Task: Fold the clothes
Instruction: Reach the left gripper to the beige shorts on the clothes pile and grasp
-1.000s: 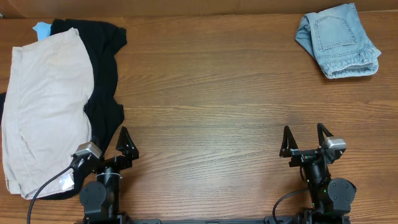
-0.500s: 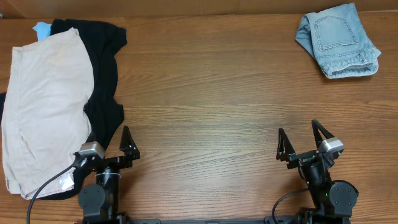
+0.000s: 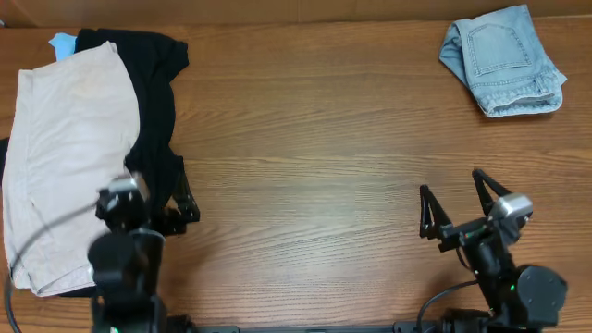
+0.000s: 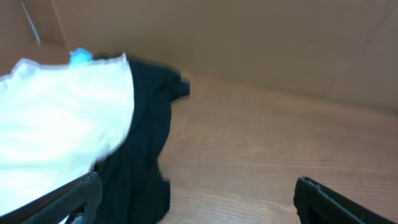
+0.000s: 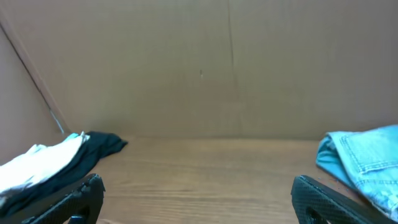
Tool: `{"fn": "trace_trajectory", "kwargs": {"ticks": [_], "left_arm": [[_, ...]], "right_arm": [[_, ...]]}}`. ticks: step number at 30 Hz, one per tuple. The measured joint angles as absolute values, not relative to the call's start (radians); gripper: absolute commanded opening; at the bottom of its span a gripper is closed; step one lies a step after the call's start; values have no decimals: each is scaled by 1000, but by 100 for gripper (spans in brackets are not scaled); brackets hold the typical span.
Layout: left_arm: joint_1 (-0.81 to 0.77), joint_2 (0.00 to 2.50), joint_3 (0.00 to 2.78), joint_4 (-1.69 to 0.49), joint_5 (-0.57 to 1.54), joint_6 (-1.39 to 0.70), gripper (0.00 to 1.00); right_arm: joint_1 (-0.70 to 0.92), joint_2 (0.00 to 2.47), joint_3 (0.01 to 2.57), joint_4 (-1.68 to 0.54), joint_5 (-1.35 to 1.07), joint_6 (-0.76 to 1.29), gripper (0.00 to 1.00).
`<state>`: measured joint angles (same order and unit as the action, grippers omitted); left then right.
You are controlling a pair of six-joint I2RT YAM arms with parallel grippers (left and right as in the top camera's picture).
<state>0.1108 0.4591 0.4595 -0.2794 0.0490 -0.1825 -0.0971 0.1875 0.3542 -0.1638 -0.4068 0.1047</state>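
Next, the left gripper tilts downward, shifts outward and lowers to the shorts' edge, since the pale beige shorts [image 3: 69,157] lie on the black garment.
The pale beige shorts [image 3: 69,157] lie flat at the table's left edge, on top of a black garment [image 3: 155,111]. In the left wrist view the shorts [image 4: 56,118] look white, with the black garment [image 4: 140,143] beside them. My left gripper [image 3: 153,190] is open and empty, over the black garment's lower edge just right of the shorts; in its wrist view the left gripper [image 4: 199,205] has its jaws wide apart. My right gripper [image 3: 450,182] is open and empty over bare wood at the front right, also seen in its wrist view [image 5: 199,202].
Folded light-blue denim shorts [image 3: 504,60] lie at the back right and show in the right wrist view [image 5: 367,155]. A small bright blue item [image 3: 62,42] pokes out behind the beige shorts. A brown cardboard wall [image 5: 199,62] stands along the table's back.
My left arm has moved away from the front edge and leftward, onto the edge of the black garment beside the beige shorts. My right arm has shifted slightly right. Both grippers stay open.
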Motion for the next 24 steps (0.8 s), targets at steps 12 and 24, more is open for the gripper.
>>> {"fn": "trace_trajectory", "kwargs": {"ticks": [12, 24], "left_arm": [[111, 1208, 1159, -886, 65, -88, 100], [120, 1679, 1206, -863, 80, -67, 100]], "right_arm": [[-97, 835, 821, -530, -519, 104, 100], [-97, 1322, 875, -406, -862, 109, 100]]}}
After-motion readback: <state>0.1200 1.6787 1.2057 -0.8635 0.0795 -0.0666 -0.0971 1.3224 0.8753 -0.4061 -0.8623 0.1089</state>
